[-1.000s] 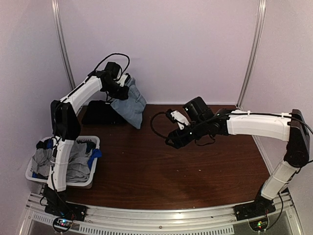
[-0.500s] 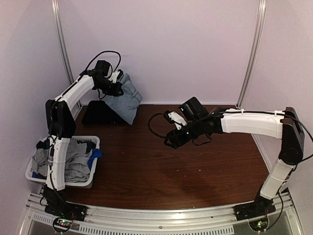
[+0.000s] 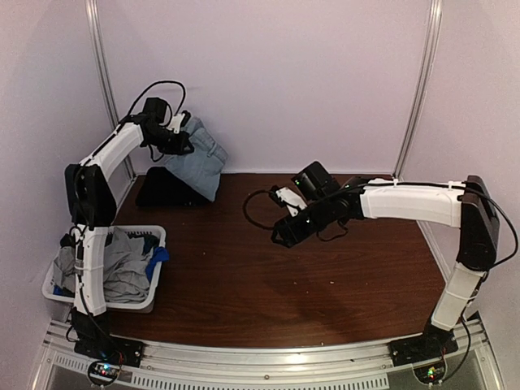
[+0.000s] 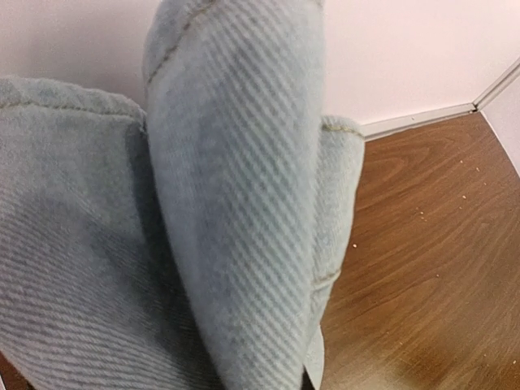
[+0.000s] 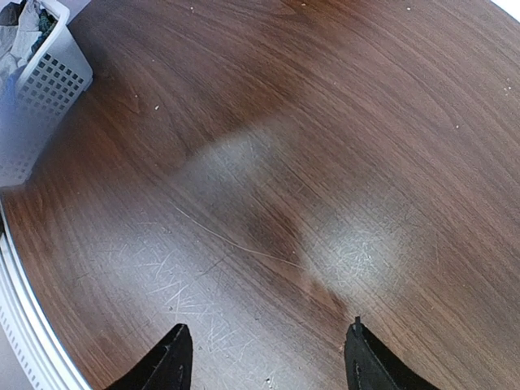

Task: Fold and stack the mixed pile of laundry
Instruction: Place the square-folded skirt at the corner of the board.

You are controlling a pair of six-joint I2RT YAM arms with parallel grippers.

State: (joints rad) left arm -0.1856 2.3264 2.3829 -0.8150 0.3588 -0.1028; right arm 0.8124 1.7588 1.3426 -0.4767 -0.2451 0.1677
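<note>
My left gripper's hanging denim should next go down, left in the top view, onto the folded black garment point(image 3: 168, 188).
My left gripper point(image 3: 180, 134) is raised at the back left and is shut on a light-blue denim piece point(image 3: 197, 165) that hangs from it. The denim fills the left wrist view point(image 4: 236, 203) and hides the fingers. Below it a folded black garment point(image 3: 165, 188) lies on the table at the back left. More laundry, grey point(image 3: 122, 264) and bright blue point(image 3: 156, 257), sits in the white basket point(image 3: 146, 304). My right gripper point(image 3: 280, 236) is open and empty above the table's middle; its fingertips point(image 5: 175, 357) show over bare wood.
The white slatted basket stands at the front left and its corner shows in the right wrist view point(image 5: 41, 97). The brown table point(image 3: 325, 268) has white walls behind and metal posts point(image 3: 418, 89) at the back corners.
My left gripper has moved up and to the left, carrying the denim piece with it. My right gripper has shifted slightly to the left.
</note>
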